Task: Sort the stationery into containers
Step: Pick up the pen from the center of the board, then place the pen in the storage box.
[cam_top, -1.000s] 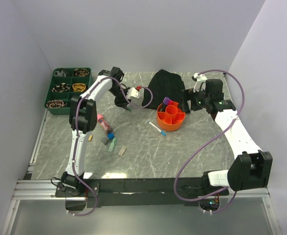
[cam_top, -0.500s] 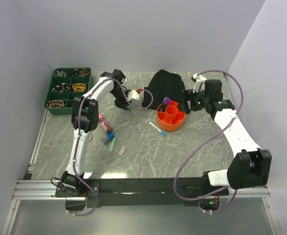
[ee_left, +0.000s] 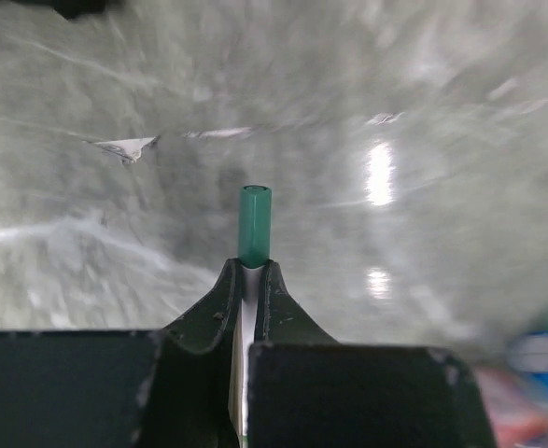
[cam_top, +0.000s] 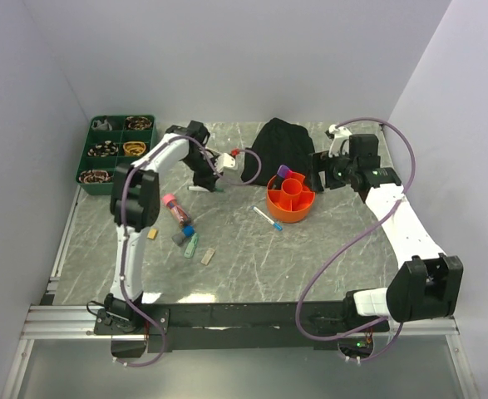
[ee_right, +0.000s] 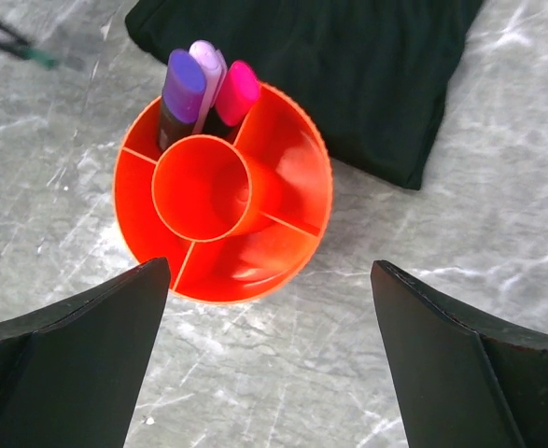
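My left gripper holds the pen and will next carry it up toward the orange tub, tilt it upright and bring it down beside the purple marker (cam_top: 280,180), because markers already stand there.
My left gripper (cam_top: 202,179) is shut on a thin white pen with a green cap (ee_left: 254,222), which sticks out past the fingertips (ee_left: 275,291) just above the marble table. The orange tub (cam_top: 290,202) stands mid-table with purple and pink markers (ee_right: 201,86) in one compartment. My right gripper (cam_top: 323,171) is open and empty, hovering right of the tub, which shows in its wrist view (ee_right: 283,196). A blue-capped pen (cam_top: 268,219) lies left of the tub. A pink marker (cam_top: 175,208), a blue piece (cam_top: 189,230), another pen (cam_top: 193,246) and tan erasers (cam_top: 208,257) lie near the left arm.
The dark green tray (cam_top: 86,158) sits at the far left and holds coiled rubber bands. A black fabric heap (cam_top: 281,148) lies behind the tub. Grey walls close in the left, back and right sides.
My left gripper has moved very slightly nearer and closed on the green-capped pen. The right arm has stayed still.
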{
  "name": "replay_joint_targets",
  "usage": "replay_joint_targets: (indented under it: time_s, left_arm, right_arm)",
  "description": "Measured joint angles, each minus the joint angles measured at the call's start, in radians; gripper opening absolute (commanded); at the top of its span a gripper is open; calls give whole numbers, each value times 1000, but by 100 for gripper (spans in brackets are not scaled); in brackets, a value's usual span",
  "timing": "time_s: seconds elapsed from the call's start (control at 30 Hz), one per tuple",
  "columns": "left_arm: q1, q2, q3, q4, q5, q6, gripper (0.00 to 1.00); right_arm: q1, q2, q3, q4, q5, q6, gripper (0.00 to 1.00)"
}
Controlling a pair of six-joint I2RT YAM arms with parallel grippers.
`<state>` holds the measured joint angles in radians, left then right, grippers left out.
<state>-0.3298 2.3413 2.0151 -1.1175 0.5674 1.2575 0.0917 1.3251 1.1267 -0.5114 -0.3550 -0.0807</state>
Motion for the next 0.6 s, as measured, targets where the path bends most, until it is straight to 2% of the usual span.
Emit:
replay_joint_targets:
  time_s: [0.1, 0.2, 0.27, 0.37, 0.4, 0.5, 0.6]
  left_arm:
    - [-7, -164, -131, 72, 58, -110, 1]
    - [-23, -382, -246, 239, 157, -272, 2]
    - [-37, -567, -401, 515, 249, -473, 7]
    - [-62, -784, -686, 1062, 345, -846, 11]
    - [-82, -810, -747, 1226, 371, -959, 11]
    - [-131, -758, -777, 1544, 377, -1196, 6]
    - [-180, -631, -782, 1755, 339, -1401, 1]
  right_arm:
    - [0, -16, 21, -21, 26, -15, 97]
    - [0, -52, 31, -42, 60, -24, 97]
    - [0, -84, 33, -56, 93, -24, 97]
    - [0, -134, 26, -66, 135, -28, 98]
    - [0, -152, 19, -65, 150, -31, 98]
    - [-3, -199, -9, -64, 188, -33, 98]
    - [-19, -241, -38, -67, 203, -32, 98]
